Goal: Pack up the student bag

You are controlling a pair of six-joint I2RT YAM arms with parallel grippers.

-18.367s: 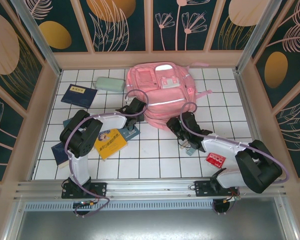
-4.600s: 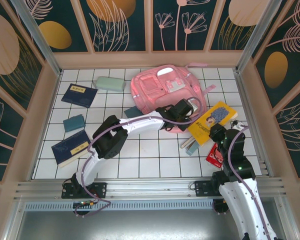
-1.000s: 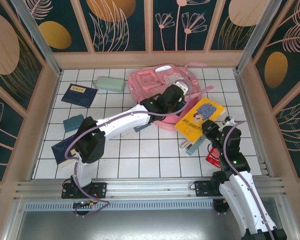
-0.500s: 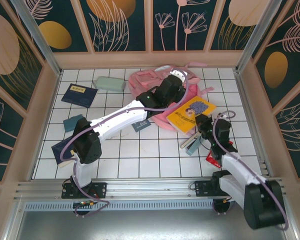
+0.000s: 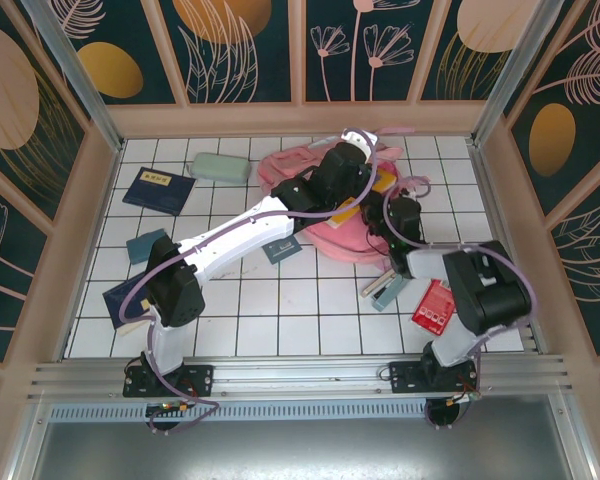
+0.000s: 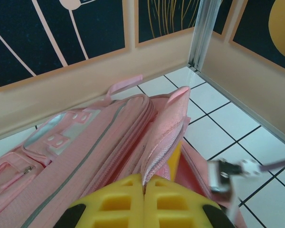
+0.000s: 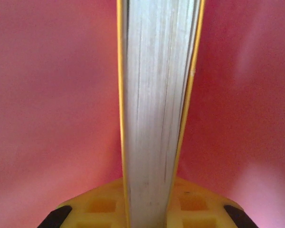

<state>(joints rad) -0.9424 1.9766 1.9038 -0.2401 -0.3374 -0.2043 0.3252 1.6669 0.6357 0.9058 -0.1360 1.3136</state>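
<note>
The book's yellow cover still shows at the bag's opening, so the robot's right gripper will next push the book deeper into the bag's pink inside ahead of it and let the book go.
The pink student bag lies at the back of the tiled floor, with its top opening towards the right. My left gripper is shut on the bag's zip flap and holds it up, its yellow fingertips pressed together on the fabric. My right gripper is shut on a yellow book at one edge. The book stands on edge inside the bag. Its grey page block rises between pink lining. A yellow sliver of the book shows under the raised flap.
A mint-green pencil case and a blue book lie back left. A teal block and another blue book sit further left. A red packet and small items lie right of centre. Wooden walls close in behind the bag.
The right gripper has carried the yellow book up from open floor into the bag's opening. The left gripper has lifted the flap high.
</note>
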